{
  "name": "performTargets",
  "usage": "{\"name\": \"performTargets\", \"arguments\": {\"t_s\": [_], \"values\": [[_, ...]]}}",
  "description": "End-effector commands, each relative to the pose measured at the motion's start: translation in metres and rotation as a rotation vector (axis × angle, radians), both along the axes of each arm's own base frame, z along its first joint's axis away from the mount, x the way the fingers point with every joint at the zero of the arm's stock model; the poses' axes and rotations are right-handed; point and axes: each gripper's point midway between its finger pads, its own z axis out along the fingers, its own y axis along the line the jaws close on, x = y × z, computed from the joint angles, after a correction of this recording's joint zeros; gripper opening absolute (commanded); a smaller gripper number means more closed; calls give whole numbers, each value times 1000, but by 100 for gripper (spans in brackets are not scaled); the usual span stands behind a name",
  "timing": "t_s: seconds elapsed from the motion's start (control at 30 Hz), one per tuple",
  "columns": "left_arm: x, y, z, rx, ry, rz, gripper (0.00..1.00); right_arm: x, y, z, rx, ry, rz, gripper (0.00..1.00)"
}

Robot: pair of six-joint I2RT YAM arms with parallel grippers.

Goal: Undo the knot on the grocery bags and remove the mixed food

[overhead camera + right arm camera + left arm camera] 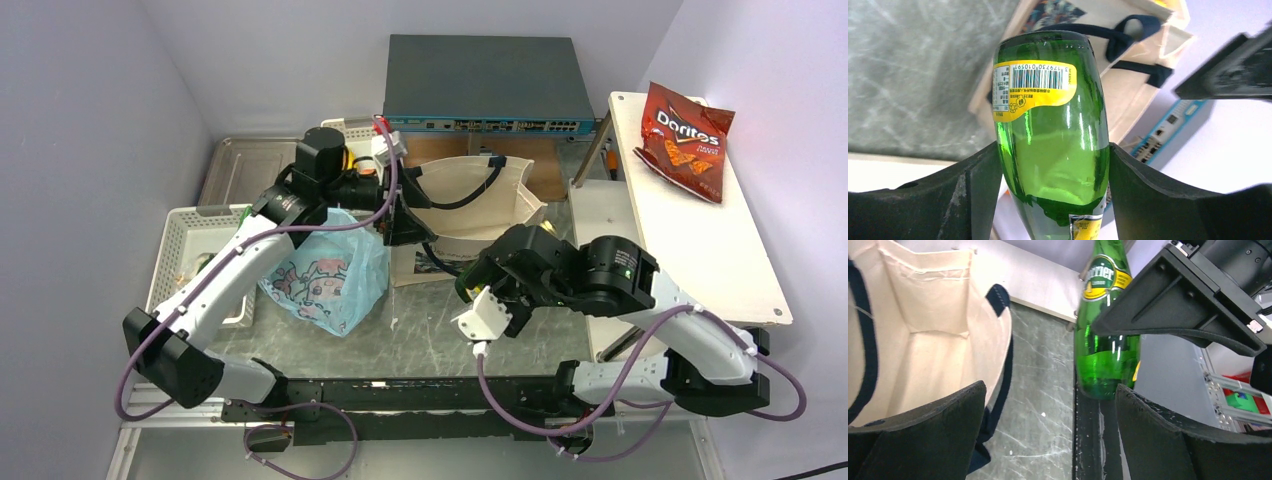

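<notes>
Next, my right gripper swings toward the right in the top view, turning, and lowers to release the bottle on the lower white board, whose visible part is bare.
A light-blue plastic grocery bag (325,275) with cartoon prints lies on the table under my left arm; I cannot make out its knot. A red Doritos bag (685,125) lies on the white board at the right. Some other food partly shows in the white basket at the back. My left gripper (405,225) (1050,390) is open and empty, above the table beside the beige tote (933,325). My right gripper (478,275) (1054,147) is shut on a green Perrier glass bottle (1050,135), held tilted in front of the tote. The bottle also shows in the left wrist view (1105,340).
The beige tote (470,205) with dark handles stands open at the middle back. A network switch (480,85) sits behind it. A white basket (185,240) and a metal tray (245,165) are at the left. The white board (690,230) runs along the right.
</notes>
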Motion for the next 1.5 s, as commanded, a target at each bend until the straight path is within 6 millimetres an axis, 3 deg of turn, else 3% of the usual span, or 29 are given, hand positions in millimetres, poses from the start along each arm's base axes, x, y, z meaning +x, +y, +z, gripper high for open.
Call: {"name": "performTargets", "arguments": {"t_s": [0.0, 0.17, 0.43, 0.57, 0.7, 0.9, 1.1, 1.27, 1.47], "values": [[21, 18, 15, -27, -72, 102, 99, -13, -15, 2, -10, 95, -68, 0], [29, 29, 21, -23, -121, 152, 99, -15, -22, -25, -94, 121, -74, 0], [28, 40, 25, -15, -174, 191, 100, -24, -51, -96, -277, 227, -221, 0], [26, 42, 23, -18, -176, 196, 99, -26, -82, -127, -375, 222, -298, 0], [26, 41, 22, -14, -172, 191, 99, -19, -111, -146, -451, 237, -390, 0], [25, 39, 23, -25, -155, 178, 99, 17, -152, -152, -514, 238, -539, 0], [24, 40, 24, -26, -151, 177, 99, 41, -169, -149, -521, 270, -646, 0], [20, 41, 25, -33, -148, 181, 99, 76, -200, -150, -551, 251, -744, 0], [13, 44, 23, -47, -141, 188, 99, 108, -212, -137, -478, 265, -885, 0]]}}
